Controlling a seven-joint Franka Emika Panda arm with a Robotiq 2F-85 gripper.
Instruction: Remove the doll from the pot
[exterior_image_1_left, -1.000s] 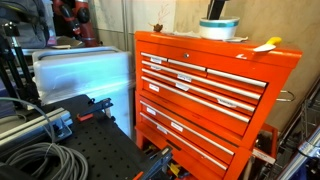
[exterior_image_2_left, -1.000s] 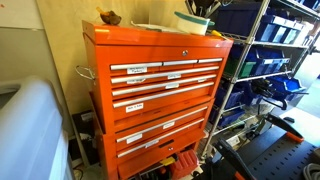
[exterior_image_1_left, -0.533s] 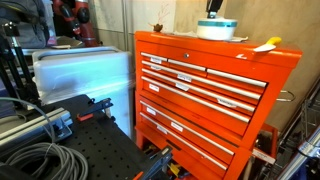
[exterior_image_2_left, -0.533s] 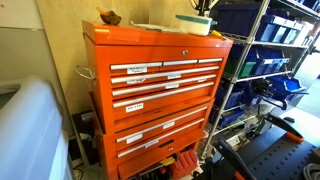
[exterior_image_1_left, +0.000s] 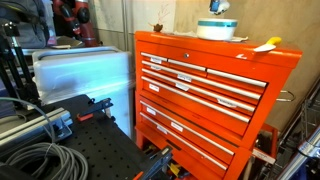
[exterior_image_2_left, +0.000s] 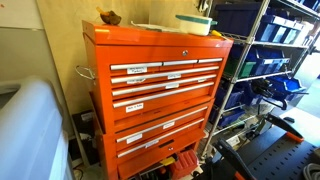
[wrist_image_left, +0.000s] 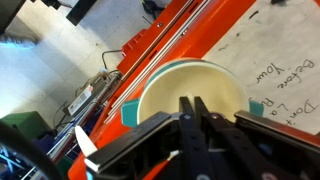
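Note:
My gripper moves sideways past the pot's rim next, since the doll hangs clear above the pot. It then goes down onto the handwritten paper beside the pot to release.
The pot (exterior_image_1_left: 218, 29), wide and whitish with a teal band, stands on top of the orange tool chest (exterior_image_1_left: 200, 95). It also shows in the exterior view (exterior_image_2_left: 195, 23) and in the wrist view (wrist_image_left: 215, 85), where its inside looks bare. My gripper (exterior_image_1_left: 216, 5) hangs just above the pot at the frame's top edge, also seen in the exterior view (exterior_image_2_left: 205, 5). In the wrist view the fingers (wrist_image_left: 194, 102) are pressed together over the pot. A small pale blue and white thing, apparently the doll (exterior_image_1_left: 222, 6), hangs at the fingertips; the fingers hide it in the wrist view.
A yellow-handled tool (exterior_image_1_left: 266, 44) lies on the chest top beside the pot. A small brown object (exterior_image_2_left: 109, 17) sits at the far end. A handwritten paper (wrist_image_left: 285, 50) lies by the pot. Wire shelving (exterior_image_2_left: 270, 60) stands next to the chest.
My gripper has risen out of the pot, from inside it to just above its rim. The pot has stayed in place.

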